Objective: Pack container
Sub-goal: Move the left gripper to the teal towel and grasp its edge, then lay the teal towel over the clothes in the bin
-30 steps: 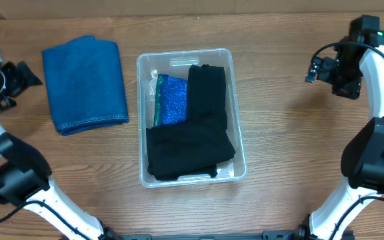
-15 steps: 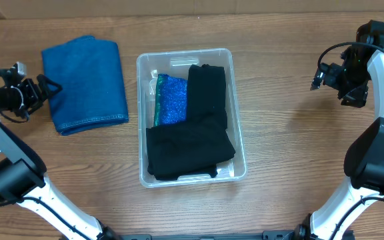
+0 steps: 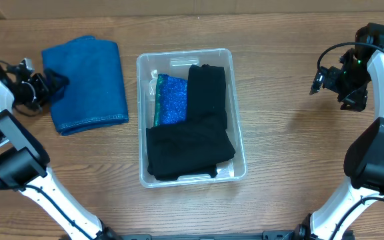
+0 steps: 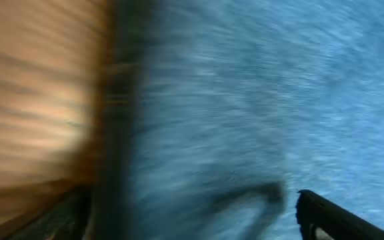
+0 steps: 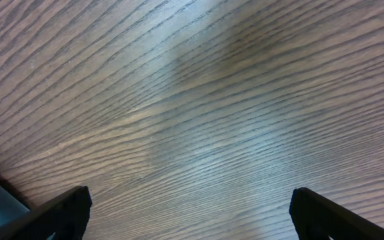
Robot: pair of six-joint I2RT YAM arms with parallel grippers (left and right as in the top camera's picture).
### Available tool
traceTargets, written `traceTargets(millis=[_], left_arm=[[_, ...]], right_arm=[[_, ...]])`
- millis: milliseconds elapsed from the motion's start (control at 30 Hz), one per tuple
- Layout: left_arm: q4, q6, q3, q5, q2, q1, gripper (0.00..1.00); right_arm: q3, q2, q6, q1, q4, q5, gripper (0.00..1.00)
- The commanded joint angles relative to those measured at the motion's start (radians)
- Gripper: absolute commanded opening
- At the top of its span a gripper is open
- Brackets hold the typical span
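Note:
The left gripper pushes low toward the container next, onto the blue cloth's edge farthest from it, since the open fingers are already on both sides of that edge.
The clear container (image 3: 141,120) stands mid-table and holds a black cloth (image 3: 189,147) over a glittery blue-green cloth (image 3: 172,99). A folded blue cloth (image 3: 85,83) lies flat left of it. My left gripper (image 3: 53,83) is open at that cloth's left edge; its blurred wrist view shows the blue cloth (image 4: 259,100) filling the frame, with table wood at left. My right gripper (image 3: 320,79) is open and empty, over bare wood far right of the container, with only wood between its fingers (image 5: 189,207).
The wooden table (image 3: 292,147) runs to the back edge behind the container and the cloth. Both arm bases stand at the front corners.
My left gripper moved right from over the wood left of the blue cloth onto the blue cloth's left edge. My right gripper shifted slightly right and then held still.

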Motion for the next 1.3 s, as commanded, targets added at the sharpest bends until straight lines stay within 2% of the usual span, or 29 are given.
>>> traceTargets(millis=[0,33,133,200,233,400,633,767,867,967,1100,1267], left_arm=[[-0.042,-0.034,-0.01,0.122,0.081,-0.074,0.77],[-0.061,-0.035,-0.01,0.146,0.081,-0.089,0.66],[-0.092,-0.035,-0.009,0.176,0.081,-0.106,0.24],[-0.126,-0.035,-0.005,0.176,0.08,-0.108,0.07],[-0.146,-0.035,0.0,0.176,0.076,-0.108,0.04],[-0.18,-0.027,0.004,0.175,-0.051,-0.107,0.04],[-0.153,-0.031,0.02,0.151,-0.457,-0.129,0.04],[-0.158,-0.05,0.026,0.135,-0.697,-0.232,0.04],[-0.159,-0.13,0.026,0.061,-0.832,-0.362,0.04],[-0.167,-0.245,0.026,-0.077,-0.911,-0.518,0.04],[-0.193,-0.497,0.022,-0.293,-0.927,-0.759,0.04],[-0.222,-0.84,-0.007,-0.488,-0.875,-0.922,0.04]], right_arm=[[0.025,-0.046,0.005,0.003,0.0,0.003,1.0],[0.025,-0.046,0.004,0.003,0.001,0.003,1.0],[0.025,-0.046,0.004,0.003,0.001,0.003,1.0],[0.025,-0.046,0.004,0.003,0.001,0.003,1.0],[0.025,-0.046,0.004,0.003,0.001,0.003,1.0],[0.025,-0.046,0.0,0.003,0.001,0.003,1.0],[0.025,-0.046,0.0,0.003,0.0,0.003,1.0],[0.025,-0.046,0.001,0.003,-0.001,0.003,1.0],[0.025,-0.046,0.001,0.003,-0.004,0.002,1.0],[0.025,-0.046,0.001,0.003,-0.005,0.002,1.0],[0.025,-0.046,0.002,0.003,-0.004,0.002,1.0],[0.025,-0.046,0.002,0.003,-0.004,0.002,1.0]])
